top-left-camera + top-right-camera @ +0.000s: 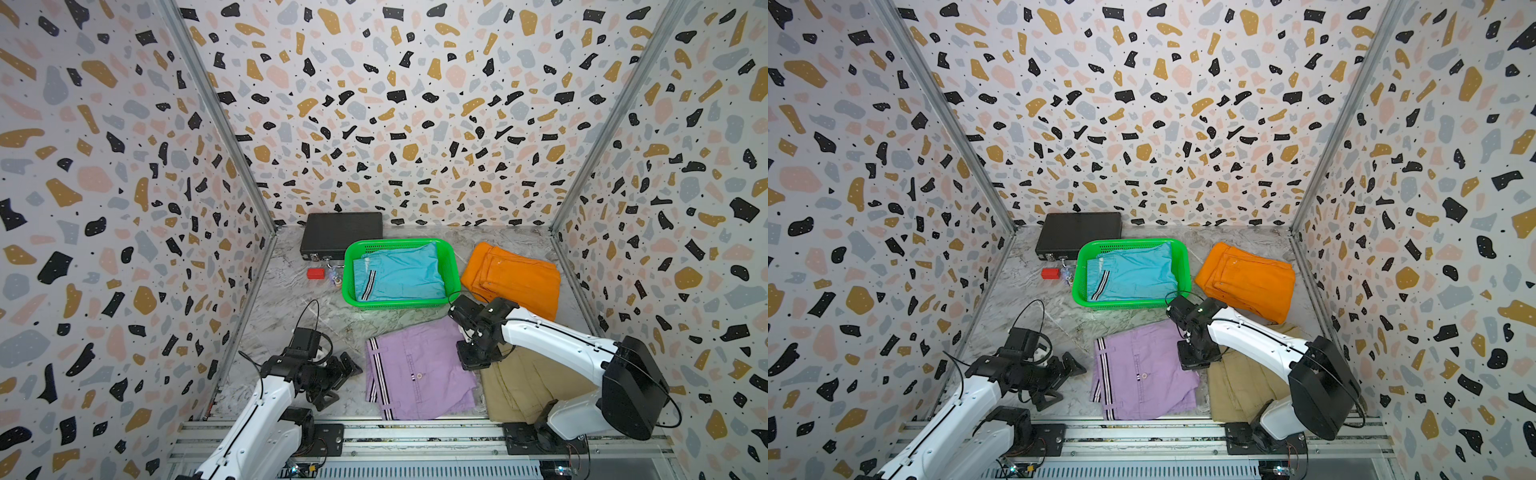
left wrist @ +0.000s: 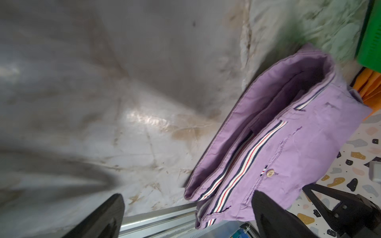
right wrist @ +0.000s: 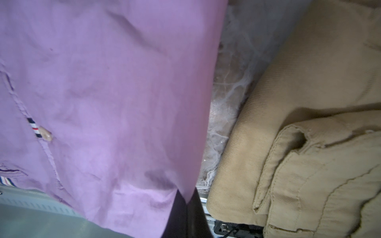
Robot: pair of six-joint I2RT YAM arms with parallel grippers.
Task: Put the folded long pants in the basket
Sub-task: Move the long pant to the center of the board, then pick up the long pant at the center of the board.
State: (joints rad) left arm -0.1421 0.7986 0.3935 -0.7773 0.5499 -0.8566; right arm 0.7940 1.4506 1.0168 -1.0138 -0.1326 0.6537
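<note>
My right gripper already pinches the opposite edge, so my left gripper should move outward and down toward the lilac pants, onto the striped edge's far part [image 1: 374, 354] [image 2: 291, 115].
The green basket [image 1: 399, 302] [image 1: 1129, 302] holds the cyan folded pants [image 1: 399, 272] [image 1: 1133, 272]. The lilac pants [image 1: 415, 374] [image 1: 1142, 374] lie near the front rail. My right gripper [image 1: 473, 361] [image 3: 186, 203] is shut on their right edge, with lilac cloth [image 3: 103, 82] pinched between its fingers. My left gripper [image 1: 340, 384] [image 2: 185, 216] stands open at their striped left edge [image 2: 237, 181], low over the table. The khaki pants [image 1: 523, 386] [image 3: 309, 103] lie under my right arm. The orange pants [image 1: 515, 278] [image 1: 1246, 278] lie right of the basket.
A flat black box [image 1: 340, 235] sits at the back wall behind the basket. A small red object [image 1: 316, 273] and a keyring lie left of the basket. Patterned walls close in on three sides, and a metal rail [image 1: 415, 432] runs along the front.
</note>
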